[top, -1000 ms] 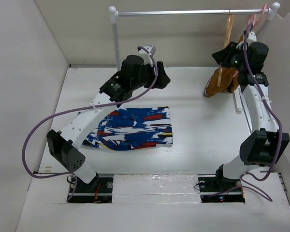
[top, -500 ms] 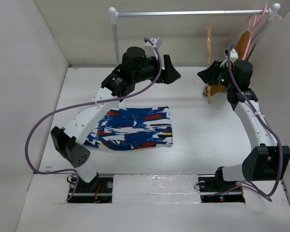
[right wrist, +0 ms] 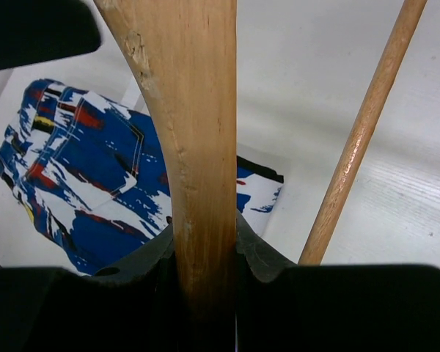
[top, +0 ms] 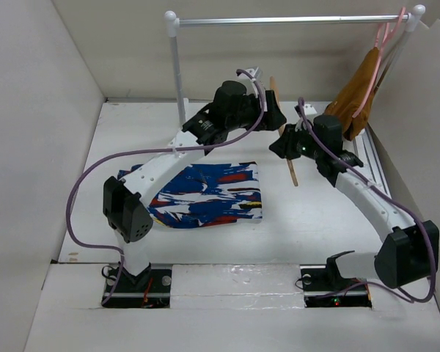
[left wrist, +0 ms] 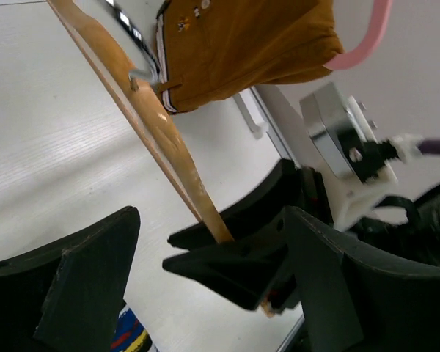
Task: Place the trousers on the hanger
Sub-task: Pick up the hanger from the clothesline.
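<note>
Next I should shift my left gripper toward the left in its wrist view, onto wood my right gripper leaves clear, since the hanger's hook base (left wrist: 138,88) is that way.
The trousers (top: 205,194), bright blue with white, red and yellow streaks, lie folded on the table and show too in the right wrist view (right wrist: 95,176). My right gripper (top: 284,143) holds the tan wooden hanger (top: 292,170) on edge above the table's middle. In its own view, that gripper (right wrist: 205,242) is shut on the hanger's flat arm (right wrist: 198,132), with the hanger's round bar (right wrist: 359,139) beside it. My left gripper (top: 273,117) hovers just behind it. Its jaws (left wrist: 213,220) stand open on either side of the hanger (left wrist: 158,121) without touching it.
A mustard-brown garment (top: 358,88) hangs on a thin pink hanger (top: 378,44) at the right end of the clothes rail (top: 286,20). The rail's left post (top: 178,81) stands behind the left arm. White walls close in the table on both sides.
My right arm has carried the hanger from the rail's right end to the table's middle. The left arm swung right to meet it and its jaws spread a little wider.
</note>
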